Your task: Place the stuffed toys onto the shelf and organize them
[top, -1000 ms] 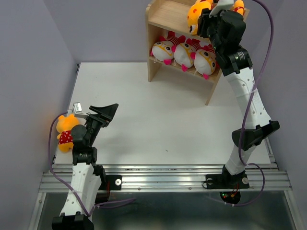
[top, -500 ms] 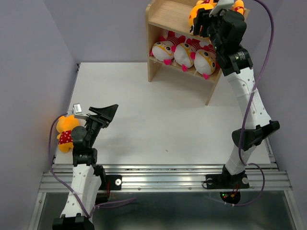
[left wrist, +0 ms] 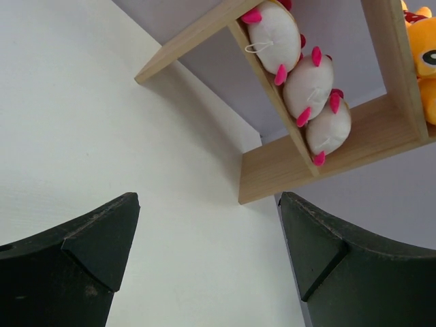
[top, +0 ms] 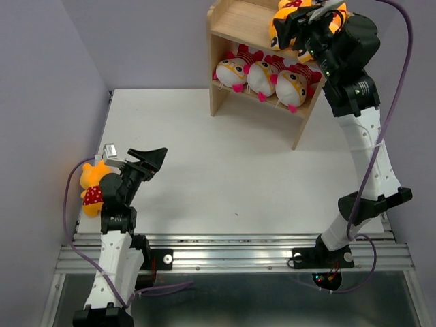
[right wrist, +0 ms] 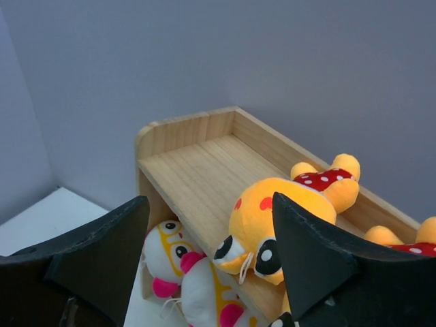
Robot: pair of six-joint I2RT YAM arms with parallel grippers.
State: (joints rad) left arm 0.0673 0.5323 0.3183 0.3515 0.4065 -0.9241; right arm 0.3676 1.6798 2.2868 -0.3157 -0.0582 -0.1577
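The third orange toy still lies unshelved in its dotted cloth. My left gripper will next swing away from the shelf point(top: 235, 24) and turn down onto that toy's head.
The wooden shelf point(top: 235, 24) stands at the back right of the table. Three white-faced striped toys point(top: 262, 75) lie side by side on its lower tier. An orange toy point(top: 281, 19) lies on the top tier, and a second orange toy point(right wrist: 402, 242) lies to its right. My right gripper point(top: 306, 24) hovers open and empty just above and in front of the first orange toy point(right wrist: 272, 218). A third orange toy point(top: 92, 187) lies on the table's left edge beside my left arm. My left gripper point(top: 153, 158) is open and empty above the table, facing the shelf point(left wrist: 306, 170).
The left half of the shelf's top tier point(right wrist: 197, 163) is bare wood. The white table point(top: 225, 177) stretches between the arms and the shelf. Purple walls close in on both sides. A metal rail point(top: 231, 252) runs along the near edge.
My right arm has drawn back to the right and up from the orange toy, which stays lying on the top tier. My left arm has barely moved.
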